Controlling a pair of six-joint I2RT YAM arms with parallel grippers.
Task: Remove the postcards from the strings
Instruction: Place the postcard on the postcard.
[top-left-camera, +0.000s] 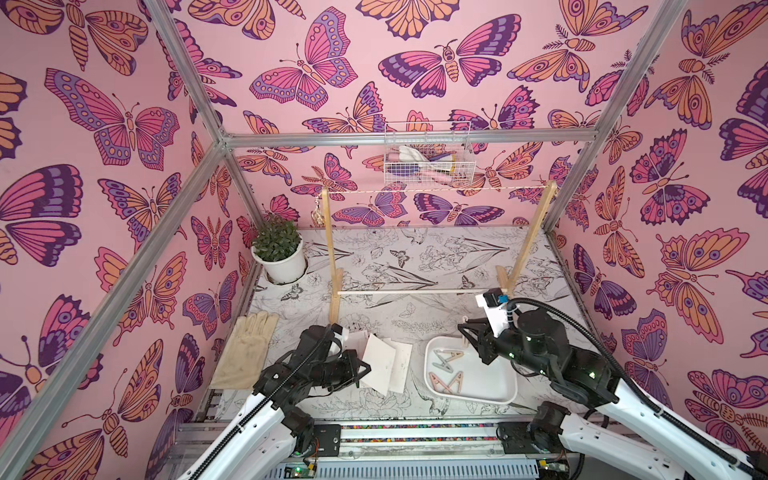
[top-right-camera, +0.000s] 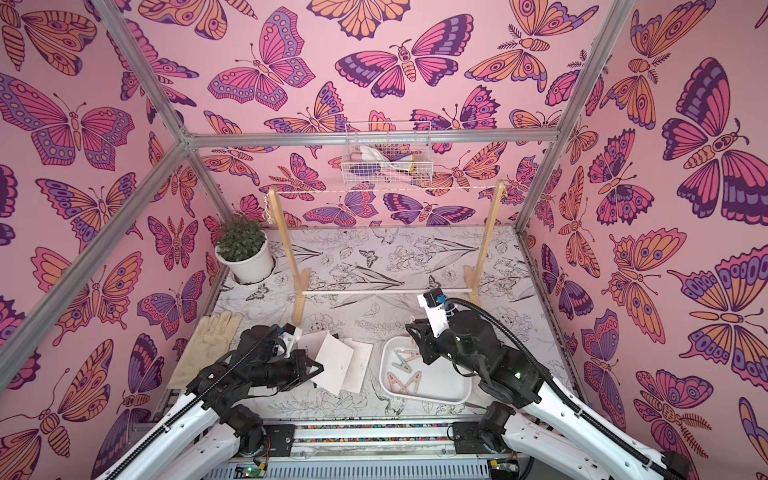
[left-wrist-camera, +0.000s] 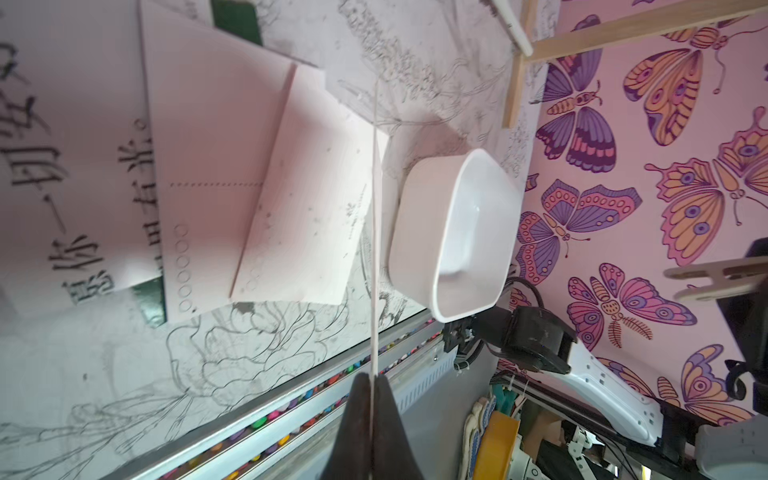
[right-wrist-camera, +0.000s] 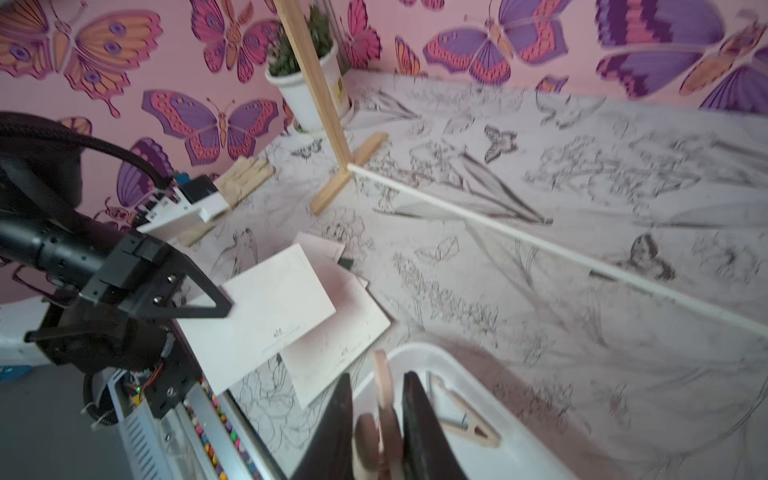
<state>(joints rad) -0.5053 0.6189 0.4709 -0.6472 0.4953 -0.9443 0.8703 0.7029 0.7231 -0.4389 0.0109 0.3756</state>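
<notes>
I will next lower my right gripper into the white tray (right-wrist-camera: 519, 436) and let go of the pink clothespin next to the other clothespins, because they are gathered there below the gripper.
The string (top-left-camera: 436, 190) runs bare across the top of the wooden rack (top-left-camera: 530, 241). My left gripper (top-left-camera: 368, 368) is shut on the edge of a white postcard (top-left-camera: 380, 361), held just above a loose pile of postcards (top-left-camera: 401, 365) lying on the table. The left wrist view has that card edge-on (left-wrist-camera: 375, 249) between the jaws of the left gripper (left-wrist-camera: 372, 376). Beneath it lie a plain white card (left-wrist-camera: 216, 166), one with black Chinese writing (left-wrist-camera: 62, 166) and a dark green one (left-wrist-camera: 237, 16). My right gripper (right-wrist-camera: 376, 378) is shut on a pink clothespin (right-wrist-camera: 384, 395) over the white tray (right-wrist-camera: 519, 436).
The white tray (top-left-camera: 490, 382) holds several clothespins (top-left-camera: 446, 370). A beige glove (top-left-camera: 245, 353) lies at the front left. A potted plant (top-left-camera: 280, 253) stands at the back left. A wire basket (top-left-camera: 428, 160) hangs on the back wall above the rack.
</notes>
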